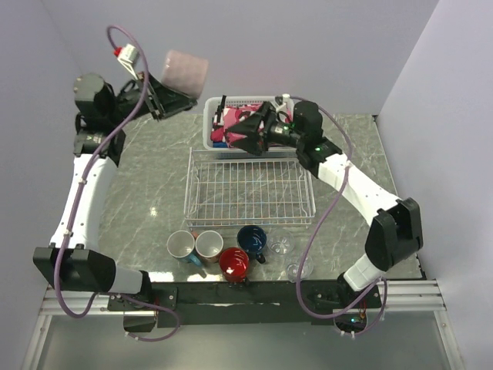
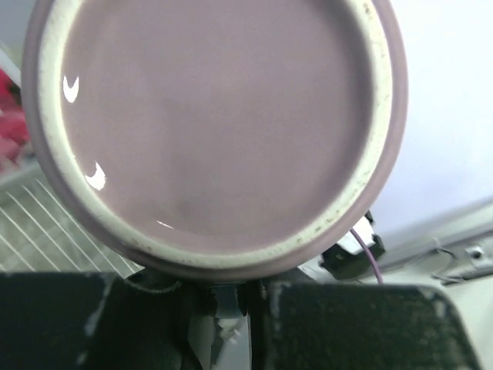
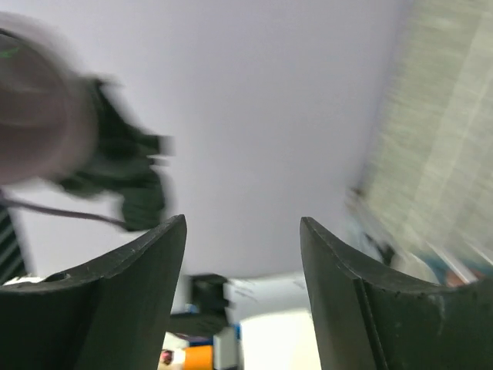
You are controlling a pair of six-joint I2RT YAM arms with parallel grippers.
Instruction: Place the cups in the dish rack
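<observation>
The robot's left gripper will next move toward the right in the top view, down to the dish rack's far corner (image 1: 292, 172), and release the mug, because the dish rack (image 1: 189, 185) is empty.
My left gripper (image 1: 166, 100) is raised at the back left, shut on the mauve-pink mug (image 1: 187, 71). That mug's round base (image 2: 216, 123) fills the left wrist view above the closed jaws. The white wire dish rack (image 1: 189, 185) lies mid-table. My right gripper (image 1: 250, 132) hovers open over the far basket with nothing between its fingers (image 3: 131, 293). Along the front stand a teal mug (image 1: 180, 245), a terracotta mug (image 1: 209, 245), a red mug (image 1: 234, 261), a navy mug (image 1: 252, 240) and two clear glasses (image 1: 282, 246) (image 1: 299, 269).
A white slotted basket (image 1: 212, 123) with pink cloth stands behind the rack, under the right gripper. The walls close in at the back and on both sides. The arm bases sit along the near edge.
</observation>
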